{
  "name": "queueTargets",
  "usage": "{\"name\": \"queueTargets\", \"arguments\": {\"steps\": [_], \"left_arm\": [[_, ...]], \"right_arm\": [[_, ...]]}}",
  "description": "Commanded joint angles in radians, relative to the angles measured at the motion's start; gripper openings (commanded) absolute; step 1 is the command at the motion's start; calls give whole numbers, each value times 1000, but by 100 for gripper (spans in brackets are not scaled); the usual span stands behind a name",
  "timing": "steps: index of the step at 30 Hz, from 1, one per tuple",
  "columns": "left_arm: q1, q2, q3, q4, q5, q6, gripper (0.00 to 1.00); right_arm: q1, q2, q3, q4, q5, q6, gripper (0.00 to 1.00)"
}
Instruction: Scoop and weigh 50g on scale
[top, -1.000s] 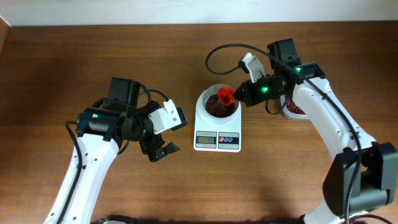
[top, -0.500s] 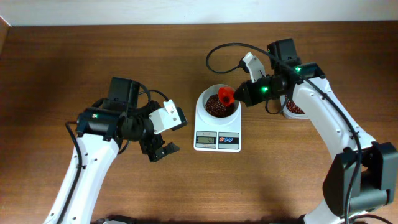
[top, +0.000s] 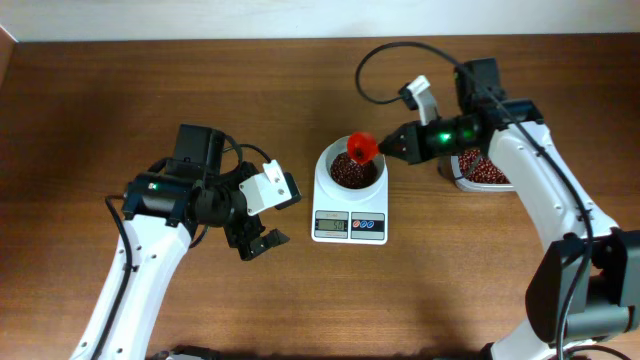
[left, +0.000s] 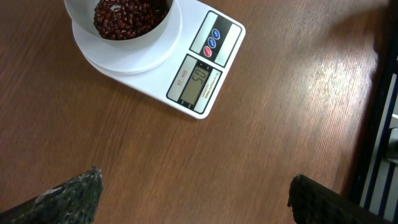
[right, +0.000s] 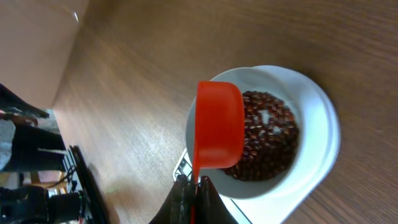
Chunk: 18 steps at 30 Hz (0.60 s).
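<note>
My right gripper will next move back from the bowl and down to the bare wood in front of the tub to let go of the scoop, because the display shows the target amount.
The white scale stands mid-table with a round white bowl of red beans on it. Its grey display carries digits that look like 50. My right gripper is shut on the handle of a red scoop, which hangs over the bowl's far right rim. In the right wrist view the scoop lies on its side above the beans, held by that gripper. My left gripper is open over bare wood left of the scale, its fingers wide apart.
A clear tub of red beans sits at the right, partly under my right arm. The table's far edge meets a pale wall. Bare wood lies in front of the scale and around the left arm.
My right arm has swung to the right and uncovered more of the tub, while the scoop has stayed over the bowl's rim, a little higher. The left arm has not moved.
</note>
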Motion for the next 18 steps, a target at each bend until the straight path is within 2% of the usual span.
{"name": "queueTargets", "arguments": {"steps": [1, 3, 10, 12, 14, 18], "left_arm": [[-3, -2, -3, 1, 18, 16, 99], [-4, -2, -3, 1, 18, 16, 99], [-4, -2, -3, 1, 18, 16, 99], [-4, -2, -3, 1, 18, 16, 99], [-4, -2, -3, 1, 18, 16, 99], [-3, -2, -3, 1, 18, 15, 99]], "right_arm": [[-93, -44, 17, -21, -66, 5, 4], [-143, -61, 17, -35, -65, 4, 4], [-468, -103, 17, -178, -44, -18, 4], [-537, -103, 17, -244, 130, -26, 4], [-562, -105, 17, -254, 225, -26, 4], [-493, -106, 17, -213, 483, -11, 4]]}}
